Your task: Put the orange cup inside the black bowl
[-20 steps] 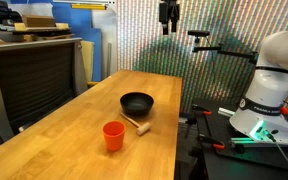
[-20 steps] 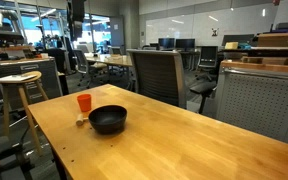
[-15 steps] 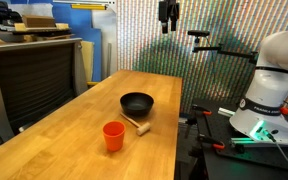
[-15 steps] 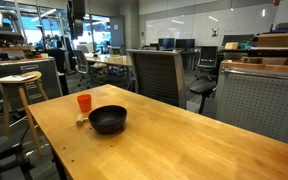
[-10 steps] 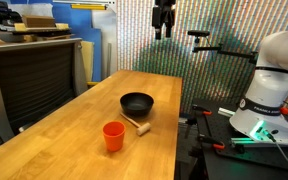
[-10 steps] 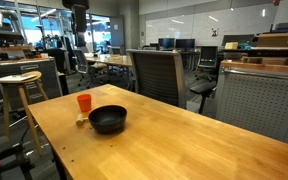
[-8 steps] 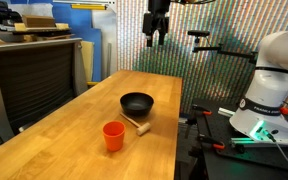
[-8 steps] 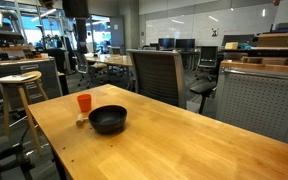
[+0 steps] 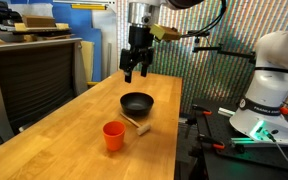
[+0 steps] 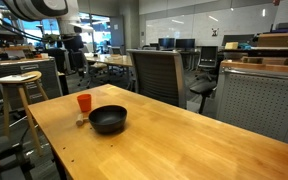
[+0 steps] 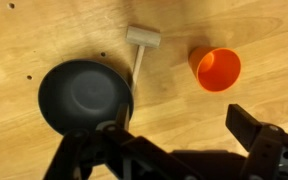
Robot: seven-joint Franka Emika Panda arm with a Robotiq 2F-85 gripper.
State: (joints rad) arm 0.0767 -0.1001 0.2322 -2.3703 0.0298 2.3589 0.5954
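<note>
The orange cup is standing upright on the table to the left of the robot's gripper, beyond the wooden stick, so the empty gripper needs to move away from the bowl (image 9: 137,103) next and go down onto the orange cup's rim (image 9: 114,127).
The orange cup (image 9: 113,135) stands upright and empty on the wooden table, also seen in an exterior view (image 10: 84,102) and at the upper right of the wrist view (image 11: 218,68). The black bowl (image 9: 137,103) sits empty beside it and shows in an exterior view (image 10: 108,120) and at the left of the wrist view (image 11: 82,97). My gripper (image 9: 136,72) hangs open and empty in the air, well above the space between bowl and cup. In the wrist view the gripper (image 11: 179,135) has its jaws spread wide, with bare table between them.
A small pale wooden mallet-like stick (image 11: 139,45) lies between bowl and cup, also seen in an exterior view (image 9: 141,126). The table's edge (image 9: 179,130) faces the robot base (image 9: 264,110). Office chairs (image 10: 154,75) and a stool (image 10: 19,85) stand around the table.
The gripper has come down from the top of the view and moved over the table, to a spot above the gap between bowl and cup. Cup, bowl and stick have not moved.
</note>
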